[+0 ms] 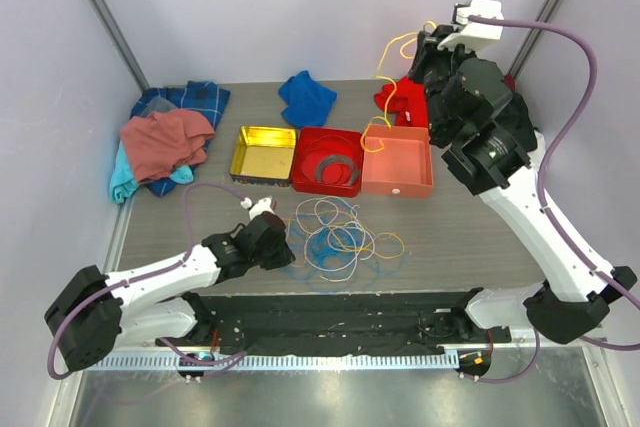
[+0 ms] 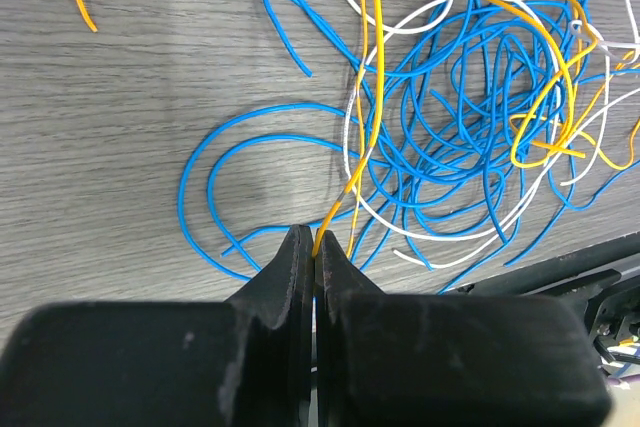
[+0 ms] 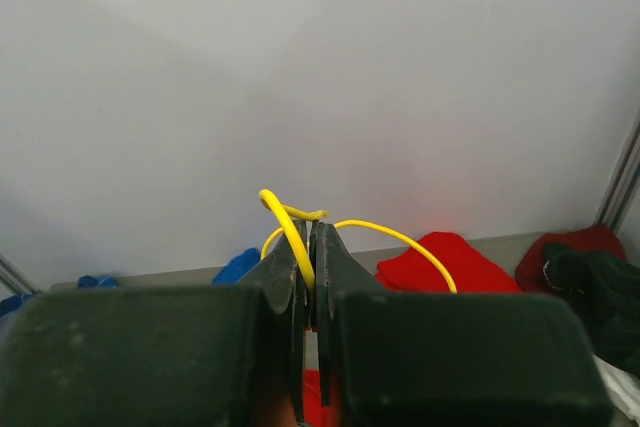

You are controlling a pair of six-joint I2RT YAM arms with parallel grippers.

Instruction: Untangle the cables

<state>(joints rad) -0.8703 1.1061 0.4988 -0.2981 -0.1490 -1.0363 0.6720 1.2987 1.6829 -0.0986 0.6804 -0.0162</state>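
Observation:
The robot's right gripper should next lower over the open orange box (image 1: 397,160), tilt its fingers down and release the yellow cable, since the yellow cable hangs clear of the tangle.
A tangle of thin blue, white, yellow and orange cables (image 1: 340,237) lies on the table near its front edge. In the left wrist view the blue and white loops (image 2: 470,117) lie just ahead. My left gripper (image 1: 287,250) is low at the tangle's left edge, shut on the end of an orange cable (image 2: 378,77) pinched at its tips (image 2: 317,242). My right gripper (image 1: 420,42) is raised high at the back right, shut (image 3: 312,232) on a yellow cable (image 3: 391,231) that hangs down in loops (image 1: 383,72) towards the orange box.
An open yellow tin (image 1: 263,154), a red tin (image 1: 300,172) holding a flat grey ring, and an orange box (image 1: 397,159) stand in a row mid-table. A blue cloth (image 1: 307,97), a red cloth (image 1: 395,97) and a pile of cloths (image 1: 165,137) lie at the back.

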